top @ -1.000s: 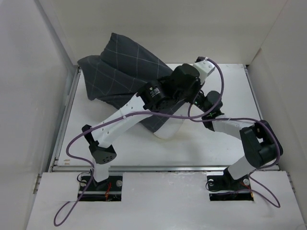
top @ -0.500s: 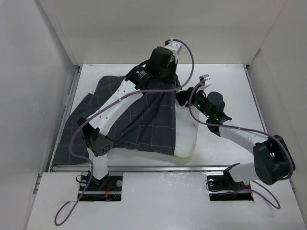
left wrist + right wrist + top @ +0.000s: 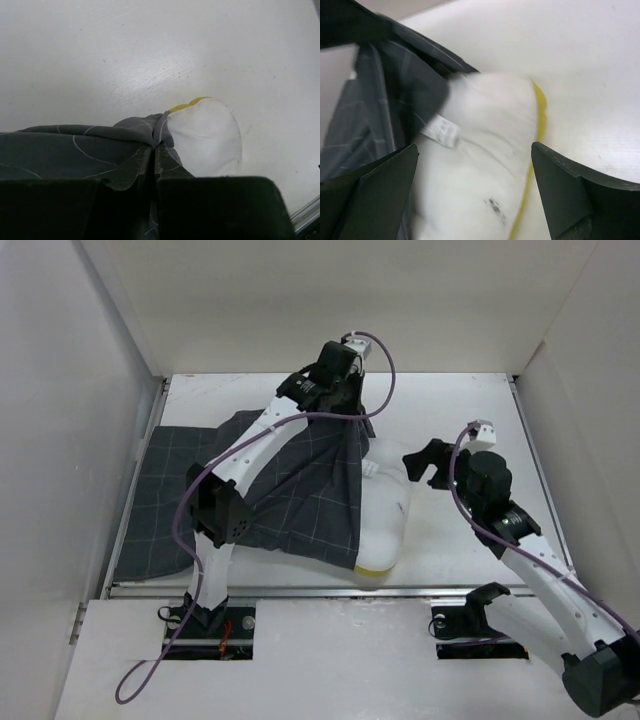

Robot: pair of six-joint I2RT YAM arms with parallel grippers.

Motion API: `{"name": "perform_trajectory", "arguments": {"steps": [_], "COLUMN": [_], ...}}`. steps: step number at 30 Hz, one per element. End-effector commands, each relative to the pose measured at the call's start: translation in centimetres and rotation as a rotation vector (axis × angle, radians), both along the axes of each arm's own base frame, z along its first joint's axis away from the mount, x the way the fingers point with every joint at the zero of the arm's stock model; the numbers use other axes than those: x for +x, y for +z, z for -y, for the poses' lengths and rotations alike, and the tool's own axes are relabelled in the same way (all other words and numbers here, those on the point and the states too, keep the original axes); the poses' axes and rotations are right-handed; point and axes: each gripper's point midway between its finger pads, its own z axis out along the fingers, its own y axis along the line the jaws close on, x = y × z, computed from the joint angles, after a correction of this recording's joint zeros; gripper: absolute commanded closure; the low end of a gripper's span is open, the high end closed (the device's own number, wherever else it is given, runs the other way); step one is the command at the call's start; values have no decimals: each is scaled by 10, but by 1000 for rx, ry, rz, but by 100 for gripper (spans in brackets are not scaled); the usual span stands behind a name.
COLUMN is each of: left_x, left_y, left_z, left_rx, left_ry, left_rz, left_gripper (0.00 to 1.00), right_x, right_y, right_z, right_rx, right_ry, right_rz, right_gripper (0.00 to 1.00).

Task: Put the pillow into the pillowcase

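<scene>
I need to move my right gripper down and to its left in the top view next, onto the pillow's uncovered piped edge (image 3: 401, 496) (image 3: 522, 195).
The white pillow (image 3: 388, 512) with yellow piping lies at the table's middle, its left part covered by the dark grid-patterned pillowcase (image 3: 270, 490). My left gripper (image 3: 357, 432) is shut on the pillowcase's edge (image 3: 150, 134) right beside the pillow's far corner (image 3: 205, 132). To the right of the pillow, my right gripper (image 3: 425, 465) stands open and apart from it. In the right wrist view the pillow (image 3: 485, 150) lies beyond the wide-open gripper (image 3: 474, 146), with a small white label (image 3: 441, 131) and a dark mark (image 3: 495, 207) showing, and the pillowcase (image 3: 395, 85) at the left.
White walls (image 3: 90, 390) enclose the table on the left, back and right. The pillowcase spreads out to the table's left edge (image 3: 135, 510). Bare white tabletop (image 3: 470, 410) lies behind and to the right of the pillow.
The left arm has swung the lifted pillowcase down and leftwards over the pillow. The right gripper has opened, let go and drawn back to the right.
</scene>
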Motion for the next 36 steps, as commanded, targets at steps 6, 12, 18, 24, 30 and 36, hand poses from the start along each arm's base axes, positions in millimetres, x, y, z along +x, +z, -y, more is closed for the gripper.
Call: {"name": "perform_trajectory", "arguments": {"steps": [6, 12, 18, 24, 30, 36], "left_x": [0, -9, -19, -31, -74, -170], "left_y": [84, 99, 81, 81, 135, 166], "left_z": [0, 2, 37, 82, 124, 162], "left_rx": [-144, -154, -126, -148, -326, -408], "left_ry": [-52, -76, -150, -210, -357, -571], "left_rz": [175, 195, 178, 182, 240, 225], "left_gripper": [100, 100, 100, 100, 100, 100], "right_x": [-8, 35, 37, 3, 14, 34], "right_y": [-85, -113, -56, 32, 33, 38], "right_z": [8, -32, -105, -106, -121, -127], "right_rx": [-29, -16, 128, 126, 167, 380], "right_ry": [2, 151, 568, 662, 682, 645], "right_rz": [-203, -201, 139, 510, 516, 543], "right_gripper": [0, 0, 89, 100, 100, 100]}}
